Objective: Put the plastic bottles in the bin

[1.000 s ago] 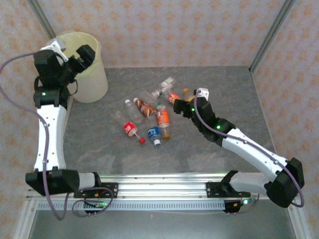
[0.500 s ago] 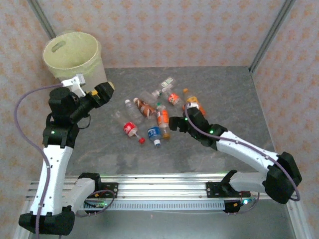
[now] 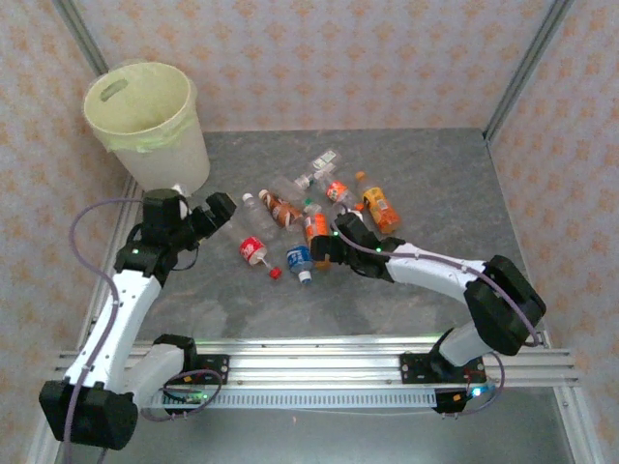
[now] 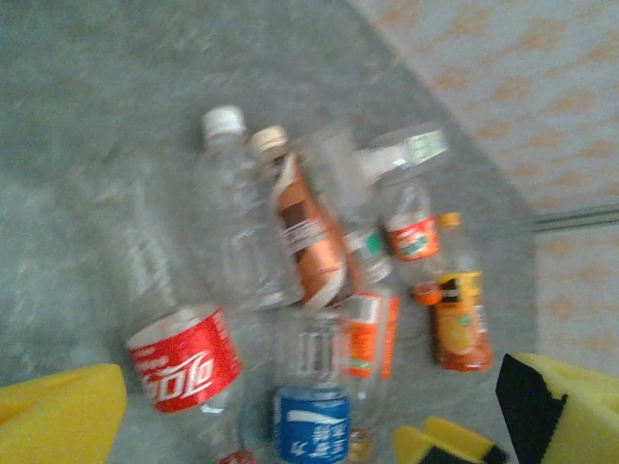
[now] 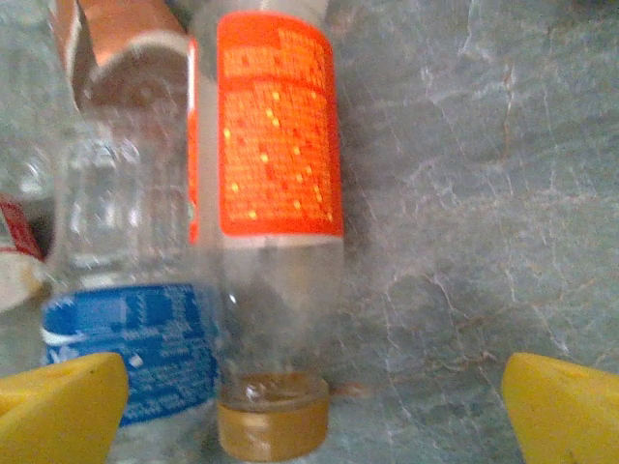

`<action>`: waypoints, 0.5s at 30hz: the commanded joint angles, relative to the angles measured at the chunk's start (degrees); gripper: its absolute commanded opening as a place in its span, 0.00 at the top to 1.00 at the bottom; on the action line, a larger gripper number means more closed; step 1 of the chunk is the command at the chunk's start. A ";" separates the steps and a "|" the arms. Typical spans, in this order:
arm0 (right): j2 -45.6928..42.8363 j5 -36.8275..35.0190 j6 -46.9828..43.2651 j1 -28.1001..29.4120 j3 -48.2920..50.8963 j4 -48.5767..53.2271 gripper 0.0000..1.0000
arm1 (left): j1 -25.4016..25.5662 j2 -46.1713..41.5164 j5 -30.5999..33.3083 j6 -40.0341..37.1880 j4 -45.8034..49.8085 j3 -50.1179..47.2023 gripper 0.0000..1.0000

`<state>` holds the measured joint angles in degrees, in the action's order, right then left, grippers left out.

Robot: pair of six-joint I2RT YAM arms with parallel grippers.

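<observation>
The clear end of the red-labelled bottle (image 3: 237, 231) (image 4: 145, 232) lies below the gripper at the pile's edge. The left gripper moves down onto that end next with its fingers open.
Several plastic bottles lie in a loose pile at the table's middle. Among them are a red-labelled one (image 3: 253, 249), a blue-labelled one (image 3: 299, 257), an orange-labelled one (image 3: 316, 230) and a yellow juice one (image 3: 379, 209). The cream bin (image 3: 145, 108) stands at the far left corner. My left gripper (image 3: 219, 207) hovers open just left of the pile, holding nothing. In the left wrist view the red label (image 4: 184, 360) is nearest. My right gripper (image 3: 324, 247) is open at the orange-labelled bottle (image 5: 277, 145), its base with a little amber liquid (image 5: 274, 427) between the yellow pads (image 5: 60, 406).
The blue-labelled bottle (image 5: 126, 350) lies against the orange-labelled one on its left. The red-labelled bottle's red cap (image 3: 275, 273) sits near the pile's front. Bare grey table (image 3: 435, 164) stretches to the right and back. Patterned walls close in the sides.
My left arm has swung from above the bin down to the table beside the pile. My right gripper has moved left, from the yellow juice bottle to the orange-labelled one.
</observation>
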<state>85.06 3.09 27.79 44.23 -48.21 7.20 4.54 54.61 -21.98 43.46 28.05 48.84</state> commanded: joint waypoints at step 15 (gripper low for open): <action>-6.71 -8.75 2.21 0.25 0.69 0.23 0.01 | 2.23 23.71 15.60 7.91 -9.50 -0.86 0.06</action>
<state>80.14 -2.68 29.61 44.23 -48.42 6.17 6.46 76.90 -9.52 49.69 22.37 46.94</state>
